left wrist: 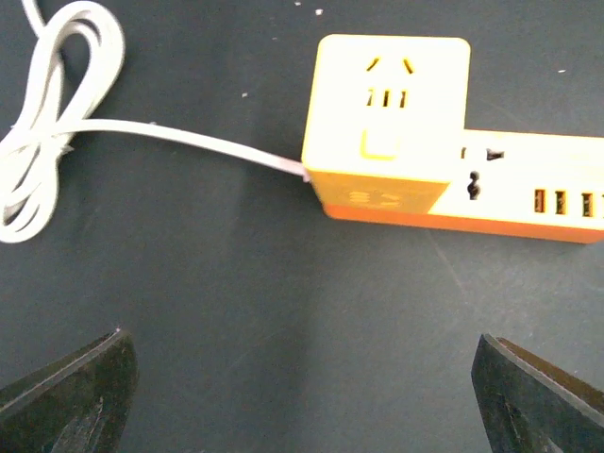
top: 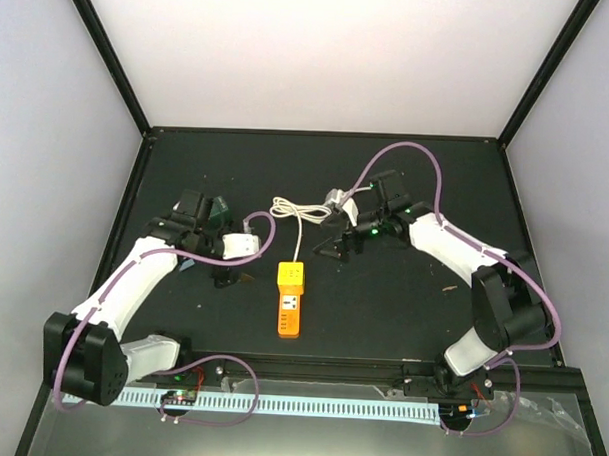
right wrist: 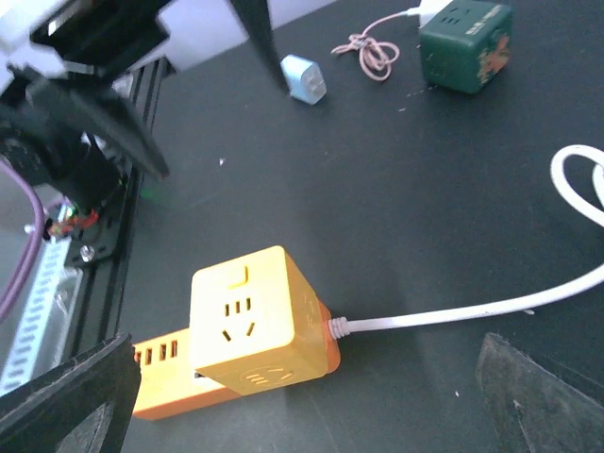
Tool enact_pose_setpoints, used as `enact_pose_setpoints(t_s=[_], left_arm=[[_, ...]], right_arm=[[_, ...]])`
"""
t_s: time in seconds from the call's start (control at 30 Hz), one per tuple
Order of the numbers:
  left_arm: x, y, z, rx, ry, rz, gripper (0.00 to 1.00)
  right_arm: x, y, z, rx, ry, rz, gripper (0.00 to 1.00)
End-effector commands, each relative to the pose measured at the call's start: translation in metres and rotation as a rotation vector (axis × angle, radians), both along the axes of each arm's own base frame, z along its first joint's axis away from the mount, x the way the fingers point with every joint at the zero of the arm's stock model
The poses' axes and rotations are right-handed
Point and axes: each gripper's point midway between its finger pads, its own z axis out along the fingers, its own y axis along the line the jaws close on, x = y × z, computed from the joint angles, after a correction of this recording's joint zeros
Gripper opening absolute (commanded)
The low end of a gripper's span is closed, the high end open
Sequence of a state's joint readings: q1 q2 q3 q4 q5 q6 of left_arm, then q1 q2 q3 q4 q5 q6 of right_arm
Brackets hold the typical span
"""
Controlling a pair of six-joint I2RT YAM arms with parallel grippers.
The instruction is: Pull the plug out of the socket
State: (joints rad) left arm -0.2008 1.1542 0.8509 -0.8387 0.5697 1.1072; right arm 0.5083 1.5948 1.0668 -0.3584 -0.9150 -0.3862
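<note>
Next I will bring my left gripper toward the yellow cube (top: 291,278) and lower it, fingers straddling the cube's near and far sides, since they frame only mat.
The orange socket block (top: 290,313) lies mid-table, with a yellow cube (top: 291,278) seated on its far end. It also shows in the left wrist view (left wrist: 528,193) and the right wrist view (right wrist: 170,373). A cream-white cord (top: 298,238) leaves that end, coils, and ends at a small whitish plug (top: 336,199) lying apart from the block. My left gripper (top: 226,270) is open and empty, left of the block; its fingers (left wrist: 66,396) frame bare mat. My right gripper (top: 332,252) is open and empty, just right of the cord and above the yellow cube (right wrist: 250,316).
A dark green cube (right wrist: 464,42) with a pink cord (right wrist: 368,52) and a small light-blue charger (right wrist: 304,77) lie by the left arm. The green cube sits beside the left wrist in the top view (top: 217,207). The cord coil (left wrist: 47,142) lies beyond the block.
</note>
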Motion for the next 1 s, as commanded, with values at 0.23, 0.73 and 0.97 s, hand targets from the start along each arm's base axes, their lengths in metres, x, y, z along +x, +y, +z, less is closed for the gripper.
enact_pose_setpoints(t_s=[0.23,0.73,0.97], left_arm=[[0.001,-0.051,0.003,-0.011,0.036,-0.079,0.99],[0.005,-0.096,-0.025,0.061,0.084,-0.157,0.99],[0.0,-0.107,-0.043,0.115,0.125,-0.142,0.98]], right_arm=[[0.011,-0.027,0.016,0.138,0.263,-0.094,0.98],[0.0,-0.044,0.007,0.127,0.199,-0.178,0.98],[0.004,-0.044,0.006,0.127,0.185,-0.2,0.99]])
